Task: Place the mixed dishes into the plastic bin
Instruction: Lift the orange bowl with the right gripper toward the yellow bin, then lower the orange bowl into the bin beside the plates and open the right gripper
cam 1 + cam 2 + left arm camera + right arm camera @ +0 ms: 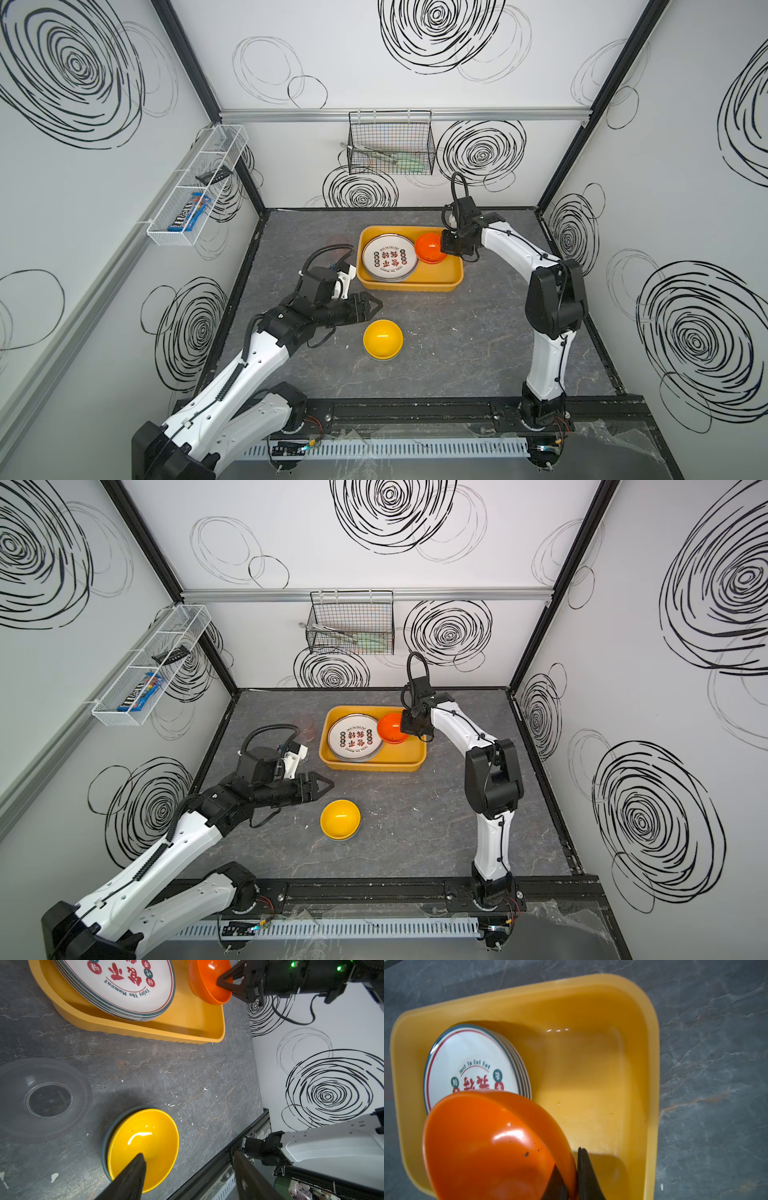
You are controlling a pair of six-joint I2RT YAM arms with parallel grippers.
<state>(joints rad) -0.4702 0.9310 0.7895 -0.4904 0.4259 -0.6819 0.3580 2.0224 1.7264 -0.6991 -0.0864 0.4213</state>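
I will next move my right gripper outward and down to release the orange bowl (430, 248) beside the plates, on the far part of the bin's bottom, which is still empty.
The yellow-orange plastic bin (415, 286) (591, 1064) stands at mid-table, with a stack of white plates (389, 257) (471, 1059) in its left half. My right gripper (442, 248) (569, 1159) is shut on the rim of an orange bowl (430, 248) (483, 1142), holding it tilted over the bin beside the plates. A yellow bowl (382, 338) (145, 1136) rests on the table, nested in a blue bowl (106, 1140). Just left of and above it, my left gripper (374, 307) (189, 1153) is open and holds nothing.
A clear upside-down cup (45, 1099) lies on the table near the left gripper. A pinkish cup (337, 242) stands left of the bin, behind the left arm. On the back wall hangs a black wire basket (390, 143), and on the left wall a white mesh rack (195, 187).
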